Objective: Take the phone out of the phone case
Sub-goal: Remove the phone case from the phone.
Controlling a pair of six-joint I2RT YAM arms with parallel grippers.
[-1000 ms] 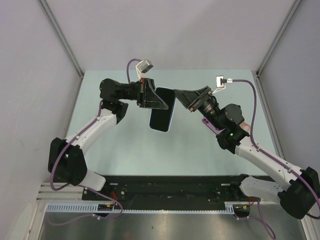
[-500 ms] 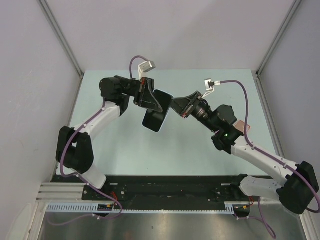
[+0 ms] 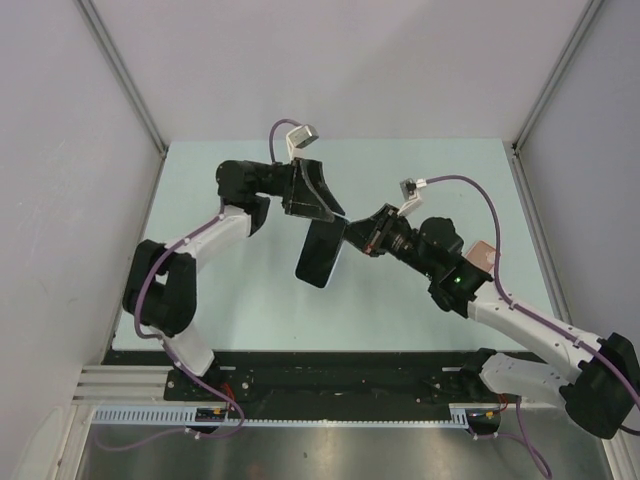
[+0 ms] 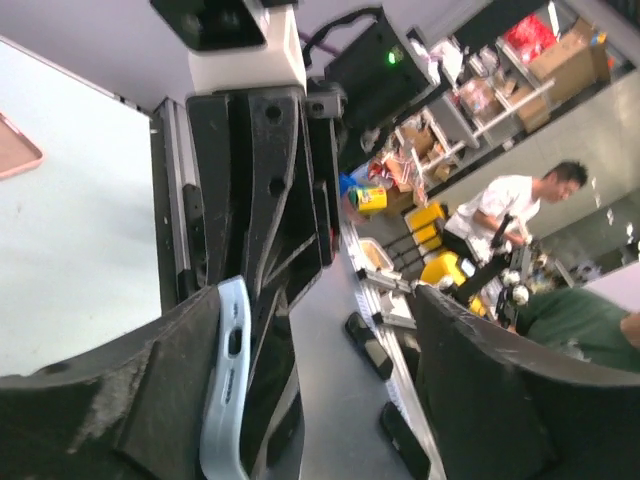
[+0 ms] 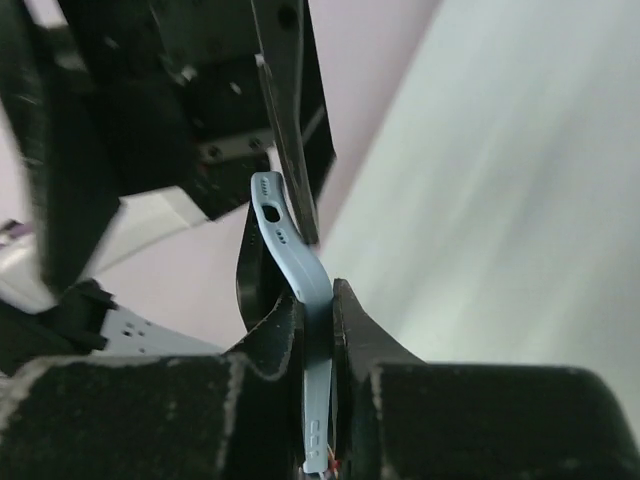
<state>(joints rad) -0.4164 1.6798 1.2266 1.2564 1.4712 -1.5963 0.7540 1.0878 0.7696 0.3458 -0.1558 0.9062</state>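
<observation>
The case is hanging from my right gripper. I should next turn this gripper downward and lower it almost straight down to the bare tabletop, to rest and release the case.
The phone (image 3: 322,255), black screen up in its light blue phone case (image 3: 341,262), hangs tilted above the table's middle. My right gripper (image 3: 352,238) is shut on the case's right edge. In the right wrist view the pads (image 5: 355,345) of the right gripper (image 5: 320,300) pinch the blue case rim (image 5: 316,400), which bows away from the black phone (image 5: 247,285). My left gripper (image 3: 322,205) is open just above the phone's top end. In the left wrist view the case rim (image 4: 228,400) lies against one finger (image 4: 110,400) of the left gripper (image 4: 315,330), with a wide gap to the other finger.
A flat pink thing (image 3: 480,254) lies on the pale green table (image 3: 420,180) beside the right arm, also seen as the pink thing (image 4: 15,150) in the left wrist view. Grey walls stand on three sides. A black rail (image 3: 330,380) runs along the near edge.
My left gripper has opened and let go of the phone. My right gripper has shut on the case's edge. The phone has dropped lower and tilted.
</observation>
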